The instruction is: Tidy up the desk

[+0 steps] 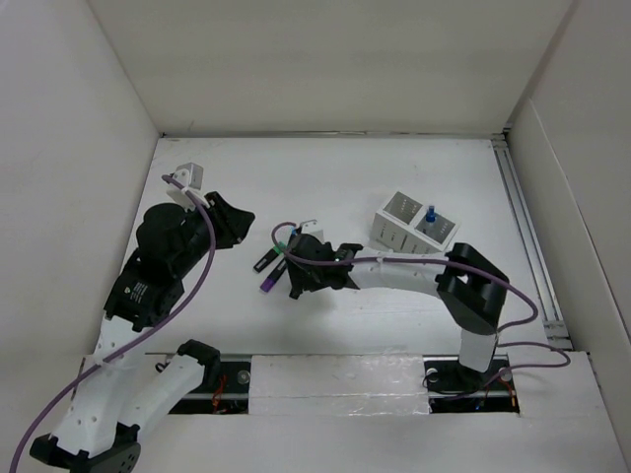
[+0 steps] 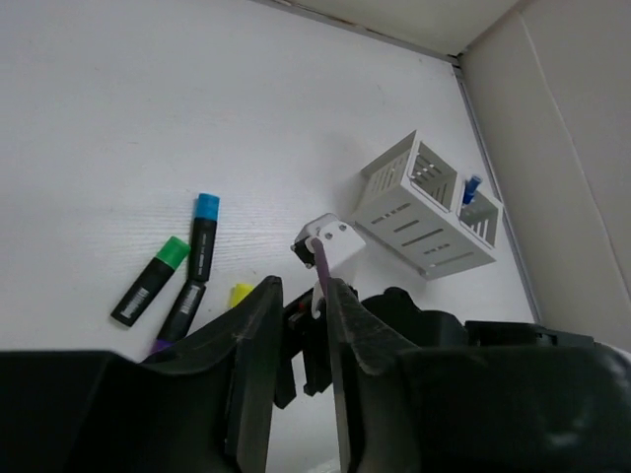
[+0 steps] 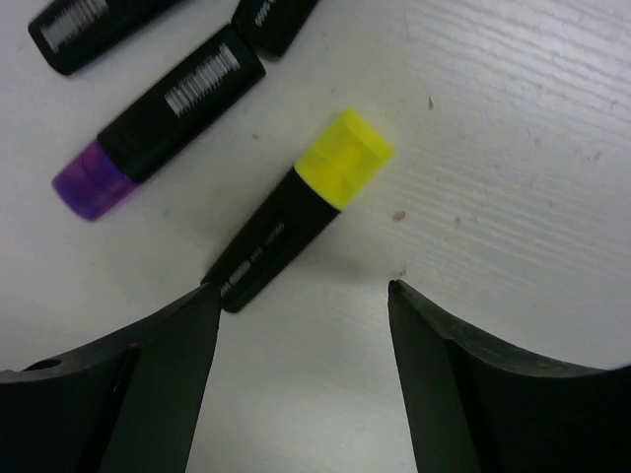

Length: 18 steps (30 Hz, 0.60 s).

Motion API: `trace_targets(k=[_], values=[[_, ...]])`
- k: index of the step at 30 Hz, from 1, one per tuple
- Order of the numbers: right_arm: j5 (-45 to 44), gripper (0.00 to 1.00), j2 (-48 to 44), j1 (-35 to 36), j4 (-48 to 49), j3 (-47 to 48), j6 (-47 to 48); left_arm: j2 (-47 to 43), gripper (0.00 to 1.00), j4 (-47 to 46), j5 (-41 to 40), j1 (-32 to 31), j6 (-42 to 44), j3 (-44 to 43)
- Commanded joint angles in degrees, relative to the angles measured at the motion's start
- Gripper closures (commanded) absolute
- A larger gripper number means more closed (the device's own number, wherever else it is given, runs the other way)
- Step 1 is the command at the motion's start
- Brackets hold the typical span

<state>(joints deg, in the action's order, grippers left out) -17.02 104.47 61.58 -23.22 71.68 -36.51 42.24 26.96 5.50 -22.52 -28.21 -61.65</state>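
Next, my right gripper moves outward and down to straddle the yellow cap's base (image 3: 325, 179). The cap's base lies outward and below, past the highlighter's black end by the fingertip.
The desk (image 1: 394, 168) is a white tabletop with white walls around it. Several highlighters lie left of centre. In the right wrist view the yellow one (image 3: 296, 212) lies just ahead of my open, empty right gripper (image 3: 301, 291), its black end by the left fingertip. The purple one (image 3: 158, 128) lies beside it. The left wrist view shows the green one (image 2: 153, 279) and the blue one (image 2: 204, 235). My left gripper (image 2: 306, 296) hovers left of them, fingers slightly parted and empty. In the top view the right gripper (image 1: 293, 286) covers the yellow highlighter.
A white compartmented holder box (image 1: 414, 225) stands right of centre with a blue pen (image 1: 431, 214) in it. The right arm (image 1: 414, 274) stretches leftward across the desk's middle. A metal rail (image 1: 527, 236) runs along the right wall.
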Motion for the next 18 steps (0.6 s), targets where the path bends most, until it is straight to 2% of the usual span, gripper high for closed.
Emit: trace_targets(k=[1, 5, 12, 15, 17, 18], values=[[-3.8, 0.26, 3.63, -0.15, -2.08, 7.58, -2.42, -1.89, 0.76, -0.42, -0.66, -0.85, 0.08, -0.4], [-5.04, 0.3, 9.96, -0.76, -4.2, 11.81, -4.17, -3.04, 0.72, -0.86, 0.65, -1.38, -0.45, 0.91], [-5.48, 0.35, 14.7, -2.61, -5.94, 14.27, -8.39, -3.92, 0.69, -0.59, -1.28, -3.23, 0.87, 1.0], [-6.8, 0.42, 15.51, -2.61, -7.53, 14.63, -9.72, -4.01, 0.69, -1.12, -1.89, -3.84, 1.22, 0.91], [-6.89, 0.42, 14.98, -2.61, -7.01, 13.67, -10.24, -3.66, 0.69, -1.38, -1.46, -3.84, 1.4, 1.0], [-6.98, 0.48, 14.8, -2.61, -6.32, 12.62, -10.33, -3.48, 0.69, -1.65, -1.28, -3.84, 1.57, 1.09]])
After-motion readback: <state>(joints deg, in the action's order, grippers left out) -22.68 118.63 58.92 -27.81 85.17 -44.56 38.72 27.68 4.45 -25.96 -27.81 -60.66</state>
